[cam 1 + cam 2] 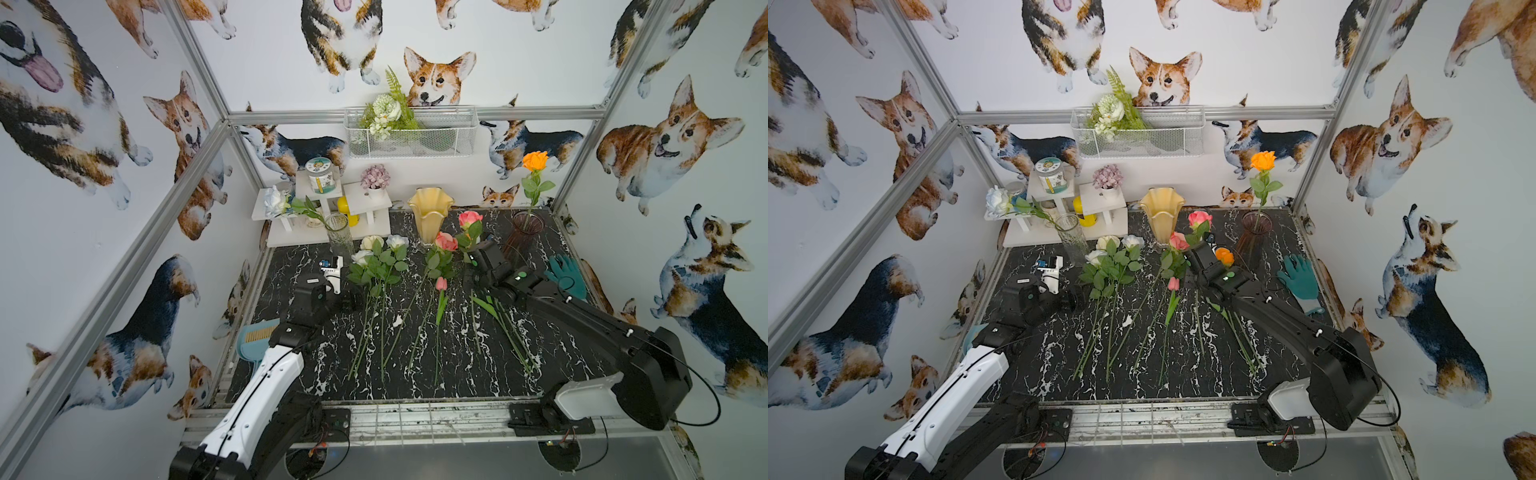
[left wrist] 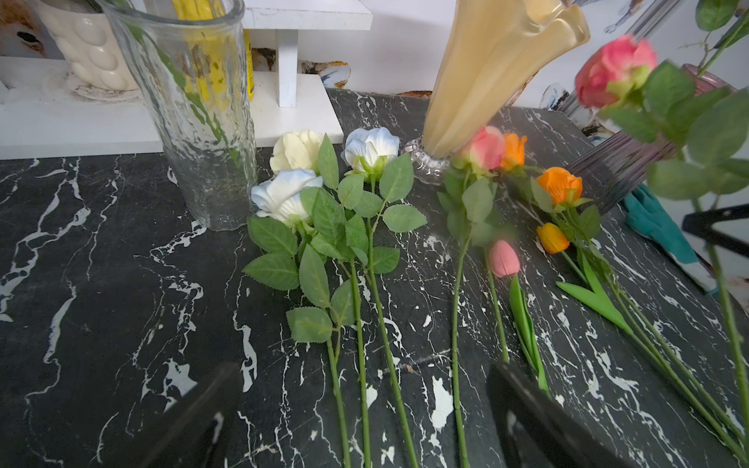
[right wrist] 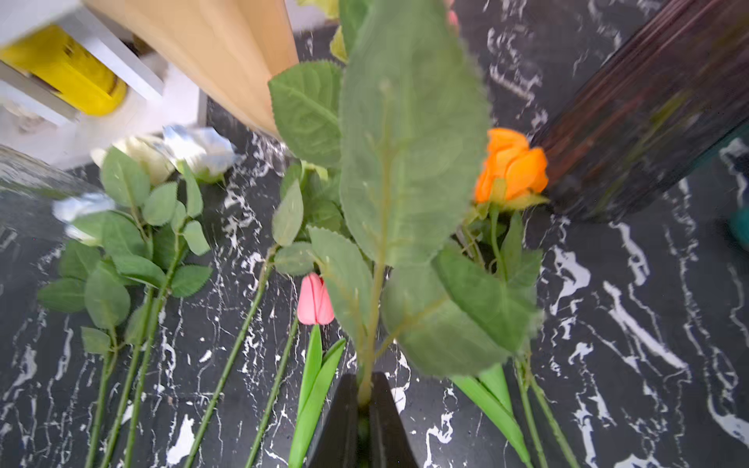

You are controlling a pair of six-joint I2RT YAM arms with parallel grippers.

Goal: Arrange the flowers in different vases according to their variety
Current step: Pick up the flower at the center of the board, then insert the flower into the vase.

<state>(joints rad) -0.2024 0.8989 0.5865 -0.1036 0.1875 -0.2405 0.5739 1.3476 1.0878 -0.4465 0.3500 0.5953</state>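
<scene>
My right gripper lifts outward over the cream wavy vase's empty opening [image 1: 431, 197] next, as that opening lies higher and outward of it. Then it lowers the pink rose's stem in and releases it.
My right gripper [image 3: 367, 381] is shut on the green stem of a pink rose [image 1: 470, 218], held upright above the table between the cream wavy vase [image 1: 431, 216] and the dark purple vase [image 1: 524, 235], which holds an orange rose [image 1: 536, 161]. The clear glass vase [image 1: 338, 239] holds a white rose [image 1: 275, 200]. Three white roses [image 2: 283, 194], a pink rose [image 2: 486, 146], a pink tulip [image 2: 503, 258], orange roses [image 2: 559, 184] and an orange tulip [image 2: 552, 238] lie on the black marble table. My left gripper [image 2: 364, 405] hangs open over the white roses' stems.
A white stepped shelf [image 1: 324, 216] with a jar [image 1: 321, 176] and a purple potted plant [image 1: 375, 178] stands at the back left. A teal glove [image 1: 566, 276] lies at the right edge, a blue dustpan [image 1: 253, 336] at the left. A wire basket [image 1: 453, 137] hangs on the back wall.
</scene>
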